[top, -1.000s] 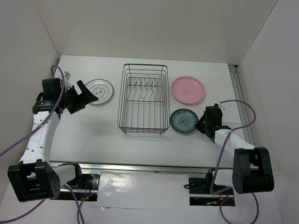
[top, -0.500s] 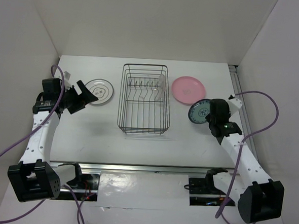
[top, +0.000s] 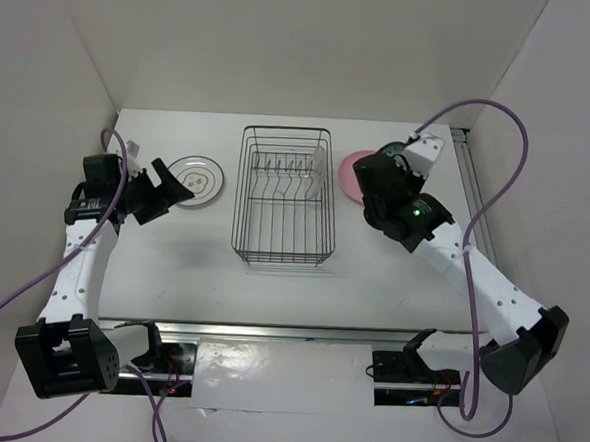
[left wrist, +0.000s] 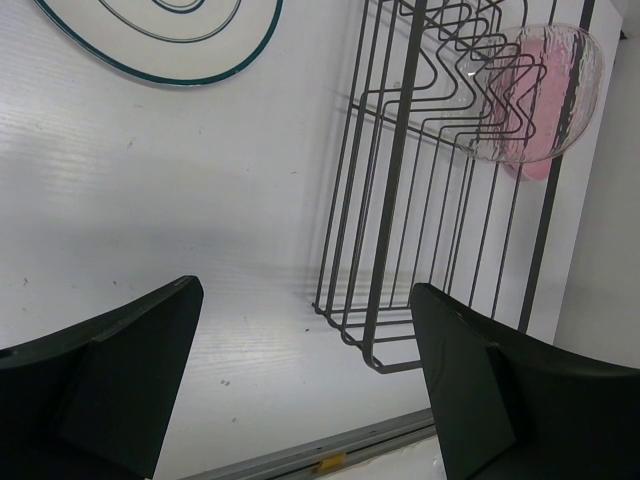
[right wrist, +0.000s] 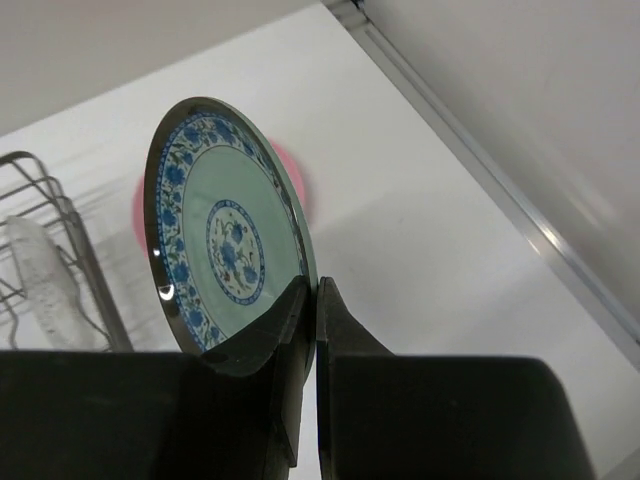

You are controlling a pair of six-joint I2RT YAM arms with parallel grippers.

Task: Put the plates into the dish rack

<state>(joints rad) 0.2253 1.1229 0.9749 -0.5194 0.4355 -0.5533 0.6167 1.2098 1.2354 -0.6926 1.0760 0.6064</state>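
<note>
My right gripper is above the dish rack's wires (right wrist: 11, 298) beside the glass plate (top: 320, 172), and they stand to its left in the top view. I need to move my right gripper across and down onto them next.
My right gripper (right wrist: 316, 292) is shut on the lower rim of the blue-green patterned plate (right wrist: 225, 235) and holds it on edge in the air. In the top view that gripper (top: 370, 178) hangs over the pink plate (top: 350, 174), just right of the dish rack (top: 279, 242). A clear glass plate (top: 320, 172) stands among the tines at the rack's right side. The white plate with dark rings (top: 195, 180) lies flat to the left of the rack. My left gripper (top: 173, 187) is open beside that plate, with nothing between its fingers (left wrist: 120, 380).
White walls enclose the table on the left, back and right. A metal rail (top: 474, 197) runs along the right edge. In the left wrist view the rack's wire wall (left wrist: 400, 200) stands close ahead, with the glass plate (left wrist: 545, 90) behind it.
My right arm has lifted the blue-green plate off the table and carried it up and back, over the pink plate. The left arm has not moved.
</note>
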